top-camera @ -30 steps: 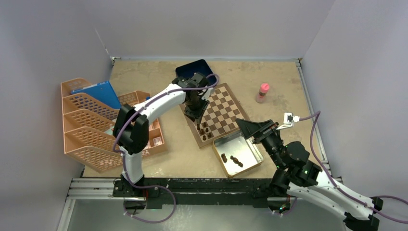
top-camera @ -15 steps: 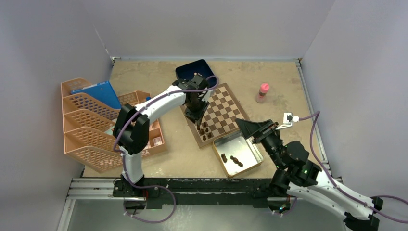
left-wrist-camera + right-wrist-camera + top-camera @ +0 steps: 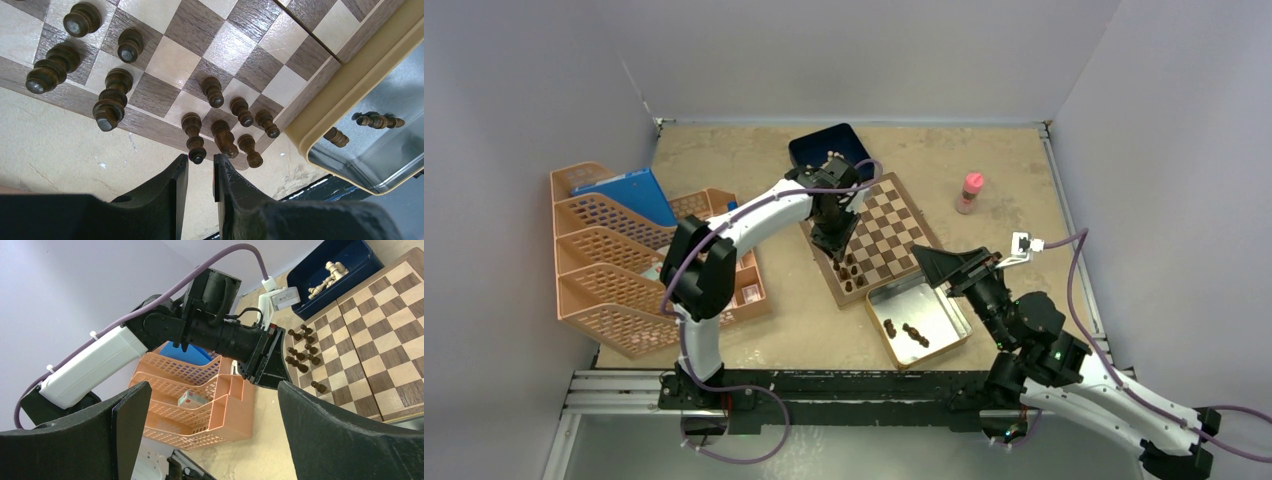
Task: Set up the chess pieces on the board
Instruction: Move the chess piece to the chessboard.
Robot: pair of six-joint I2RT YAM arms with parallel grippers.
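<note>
My left gripper will next slide the piece at its fingertips outward onto the gap in the row, the empty dark edge square (image 3: 154, 95), and release it.
The board (image 3: 886, 222) lies mid-table, with several dark chess pieces (image 3: 850, 272) standing at its near-left corner. In the left wrist view these pieces (image 3: 222, 135) fill the corner squares of the board (image 3: 172, 56). My left gripper (image 3: 200, 162) hangs over that corner, jaws a narrow gap apart. The head of one piece (image 3: 196, 154) sits right at the fingertips, not clamped. A few more pieces (image 3: 908, 331) lie in the silver tin (image 3: 936, 308). My right gripper (image 3: 214, 385) hovers wide open and empty above the tin's far edge.
A dark blue box (image 3: 822, 150) holding cream chessmen (image 3: 329, 271) stands behind the board. An orange desk organizer (image 3: 614, 262) with a blue folder (image 3: 629, 193) fills the left side. A pink-capped bottle (image 3: 970, 192) stands right of the board.
The left jaws have narrowed a little and the left wrist has shifted slightly toward the near side. The right arm has barely moved.
</note>
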